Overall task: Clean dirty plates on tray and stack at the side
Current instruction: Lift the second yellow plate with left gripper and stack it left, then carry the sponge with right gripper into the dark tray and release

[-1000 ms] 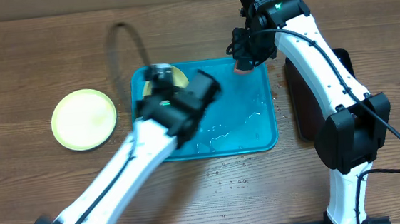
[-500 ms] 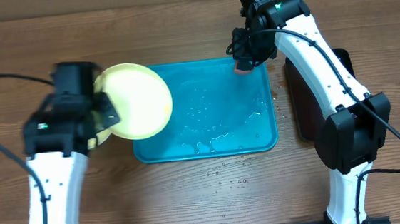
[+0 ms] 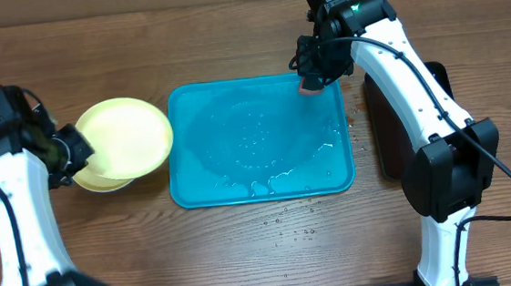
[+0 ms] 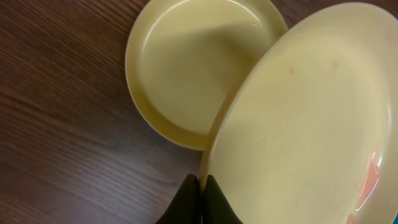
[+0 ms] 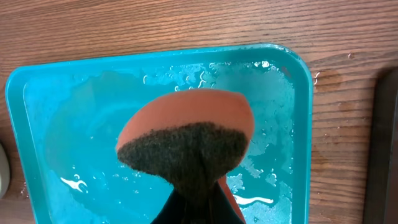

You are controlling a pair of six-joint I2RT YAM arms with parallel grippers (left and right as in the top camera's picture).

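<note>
Next I need to move my left gripper's plate away from the tray point(image 3: 332, 181) and down onto the first plate.
My left gripper point(image 3: 81, 152) point(image 4: 202, 186) is shut on the rim of a yellow-green plate point(image 3: 127, 137) point(image 4: 305, 124) and holds it tilted just above a second yellow-green plate point(image 3: 94, 181) point(image 4: 186, 68) that lies on the table left of the tray. The held plate has faint red smears. The teal-blue tray point(image 3: 332, 181) point(image 5: 301, 124) is wet and holds no plates. My right gripper point(image 3: 309, 82) point(image 5: 199, 193) is shut on an orange sponge with a dark scrub face point(image 5: 186, 140), held above the tray's far right corner. The light blue plate is out of view.
A narrow black tray point(image 3: 387, 133) lies right of the teal tray, partly under the right arm; its edge shows in the right wrist view point(image 5: 382, 155). Water drops lie on the wood in front of the tray point(image 3: 294, 224). A cardboard wall runs along the table's far edge.
My left arm carried the yellow-green plate from the tray's far left corner leftward off the tray, to just above the plate on the table. The right arm and sponge have not moved.
</note>
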